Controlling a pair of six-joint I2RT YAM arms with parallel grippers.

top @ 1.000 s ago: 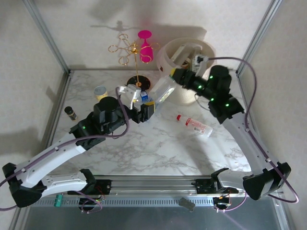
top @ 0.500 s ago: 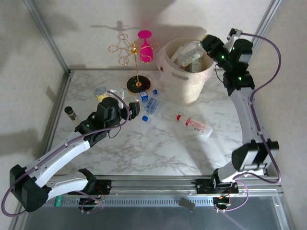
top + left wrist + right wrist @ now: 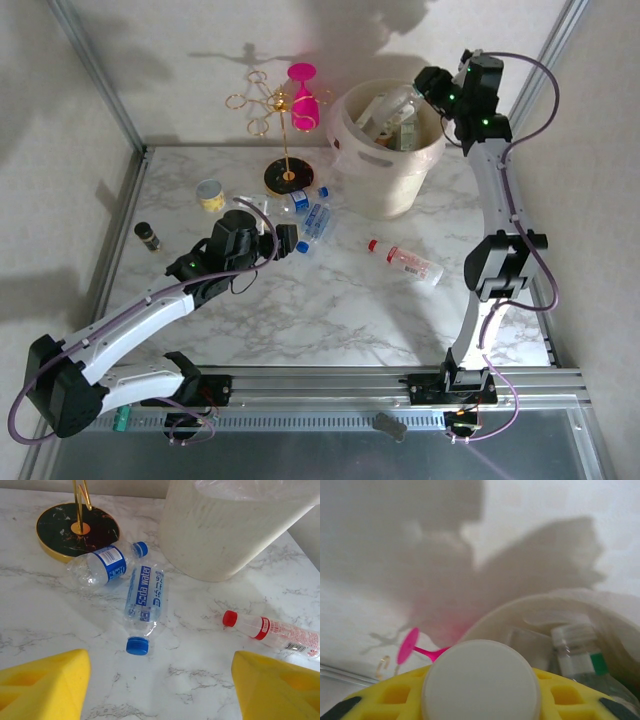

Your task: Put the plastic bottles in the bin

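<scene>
My right gripper should next move in from the bin's rim and go down over the bin's opening (image 3: 398,122) (image 3: 535,630), then let go of the clear bottle.
My right gripper (image 3: 428,86) is up above the far rim of the cream bin (image 3: 390,190), shut on a clear bottle (image 3: 403,101) that slants down over the opening. That bottle's white cap (image 3: 481,672) sits between the yellow fingers (image 3: 560,692). Several bottles (image 3: 385,118) lie inside the bin. My left gripper (image 3: 286,240) hangs open low over the marble. Just beyond it lie two clear blue-capped bottles, one (image 3: 144,602) pointing its cap at me and one (image 3: 102,566) by the stand's base. A red-capped bottle (image 3: 272,631) lies to the right.
A gold stand on a black disc (image 3: 287,176) holds a pink glass (image 3: 304,100) left of the bin. A yellow-and-white tub (image 3: 209,193) and a dark vial (image 3: 147,235) sit at the left edge. Metal frame posts rise at both back corners.
My right arm has carried the clear bottle from in front of the bin across to above its far rim. My left gripper has come down toward the blue-capped bottles.
</scene>
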